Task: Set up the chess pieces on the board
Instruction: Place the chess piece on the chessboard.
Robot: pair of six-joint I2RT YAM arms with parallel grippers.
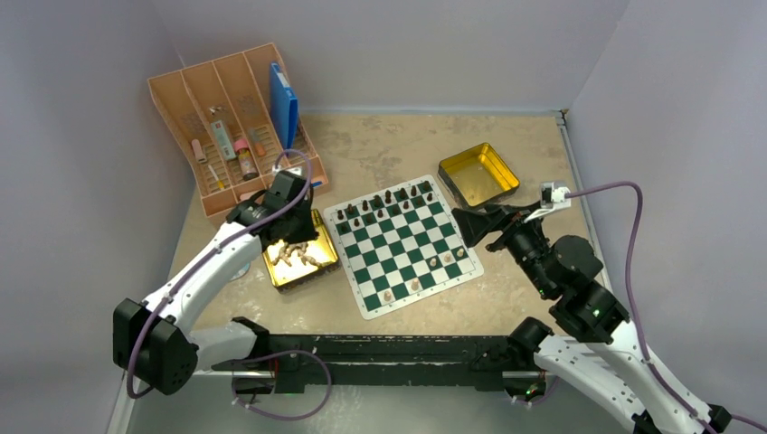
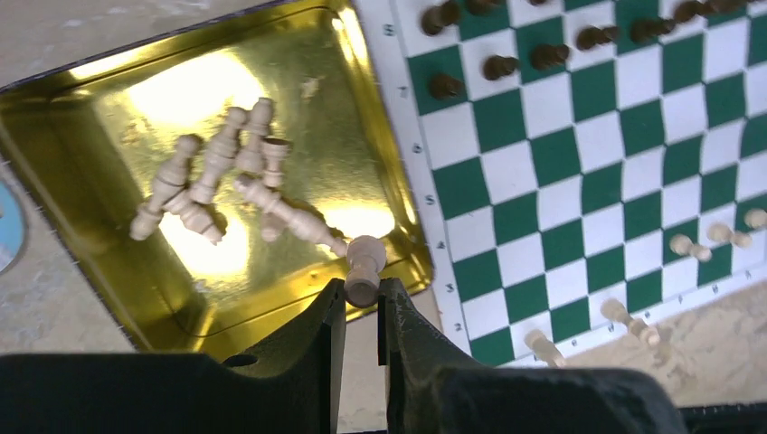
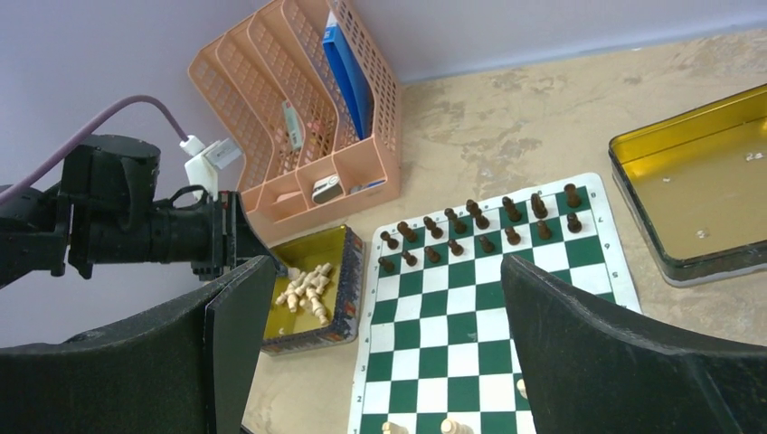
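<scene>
My left gripper moves to the right in the top view next, then down onto the board's nearest corner square [image 1: 372, 302] [image 2: 491, 347], since that square is still empty.
The green-and-white board [image 1: 404, 246] lies mid-table. Dark chessmen [image 1: 389, 204] fill its far rows, and several tan chess pieces [image 1: 447, 259] stand along its near edge. More tan chess pieces [image 2: 217, 181] lie heaped in a gold tin [image 1: 322, 264] left of the board. My left gripper [image 2: 362, 294] hangs over that tin's near-right corner, shut on one tan piece [image 2: 365, 267]. In the top view it shows as the left gripper [image 1: 291, 239] above the tin. My right gripper [image 1: 470, 226] hovers wide open over the board's right edge with nothing between its fingers [image 3: 579, 353].
A pink mesh organiser [image 1: 231, 127] holding a blue book and small items stands at the back left. An empty gold tin [image 1: 478, 174] sits behind the board's right corner. The left arm's purple cable loops above the near tin.
</scene>
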